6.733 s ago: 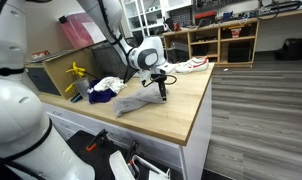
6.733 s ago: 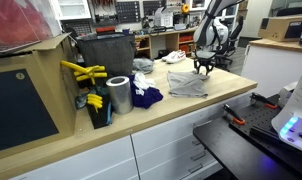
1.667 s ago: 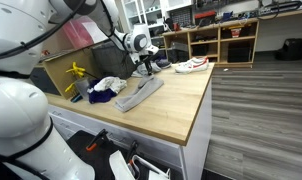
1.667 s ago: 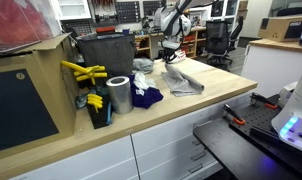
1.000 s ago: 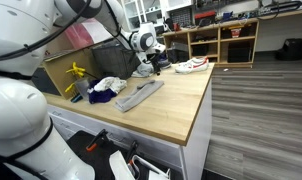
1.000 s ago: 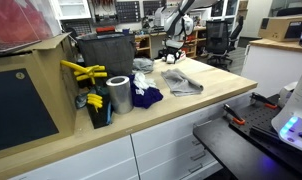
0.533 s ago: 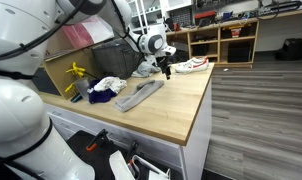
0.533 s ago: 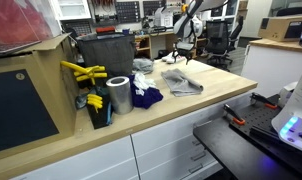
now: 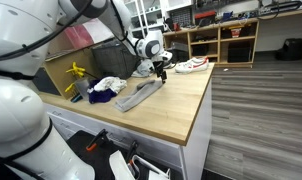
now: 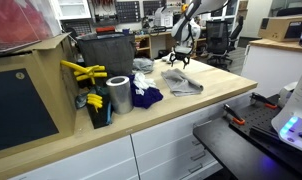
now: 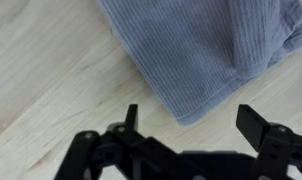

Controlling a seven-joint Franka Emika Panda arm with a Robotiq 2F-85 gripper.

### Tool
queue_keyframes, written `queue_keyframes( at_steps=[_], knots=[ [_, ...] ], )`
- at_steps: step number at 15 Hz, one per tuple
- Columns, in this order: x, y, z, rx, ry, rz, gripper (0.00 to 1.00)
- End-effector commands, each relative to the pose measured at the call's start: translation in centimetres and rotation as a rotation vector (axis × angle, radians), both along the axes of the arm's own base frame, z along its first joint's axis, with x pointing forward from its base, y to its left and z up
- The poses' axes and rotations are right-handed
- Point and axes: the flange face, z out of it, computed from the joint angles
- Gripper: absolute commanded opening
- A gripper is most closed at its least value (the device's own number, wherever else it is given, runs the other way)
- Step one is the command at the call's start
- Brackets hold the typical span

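I will lower my gripper onto the grey cloth's corner [image 9: 162, 80] [image 11: 186, 116] and close, because that corner points between my open fingers and has bare wood on both sides.
A grey ribbed cloth [image 9: 139, 95] [image 10: 181, 83] lies folded on the wooden counter [image 9: 176, 115]. My gripper [image 9: 162, 70] [image 10: 179, 60] hovers just above the cloth's far end, fingers pointing down. In the wrist view the cloth [image 11: 201, 50] fills the upper part and its corner reaches down between the two black fingers [image 11: 257, 125]. The gripper [image 11: 192, 114] is open and nothing is between the jaws; bare wood shows to either side of the corner.
A blue garment [image 10: 143, 97] and a white one [image 10: 143, 66] lie beside the grey cloth. A metal can [image 10: 118, 95], yellow tools [image 10: 83, 72] and a black bin [image 10: 106, 55] stand behind. A white shoe [image 9: 194, 65] sits at the counter's far end.
The gripper has opened, let go of the grey cloth, and shifted off it toward the shoe end of the counter. The cloth now rests flat.
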Motion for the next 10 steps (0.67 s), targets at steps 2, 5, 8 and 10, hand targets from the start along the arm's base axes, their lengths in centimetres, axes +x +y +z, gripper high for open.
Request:
queue_keyframes(
  at_steps=[2,5,8,10],
  knots=[
    [-0.4,0.3,-1.0,0.033,0.005,0.042,0.73],
    [-0.8,0.3,-2.0,0.031,0.015,0.068,0.52],
    [-1.1,0.0,-2.2,0.02,0.014,0.096,0.28],
    [-1.2,-0.1,-1.6,0.013,0.005,0.113,0.13]
  ],
)
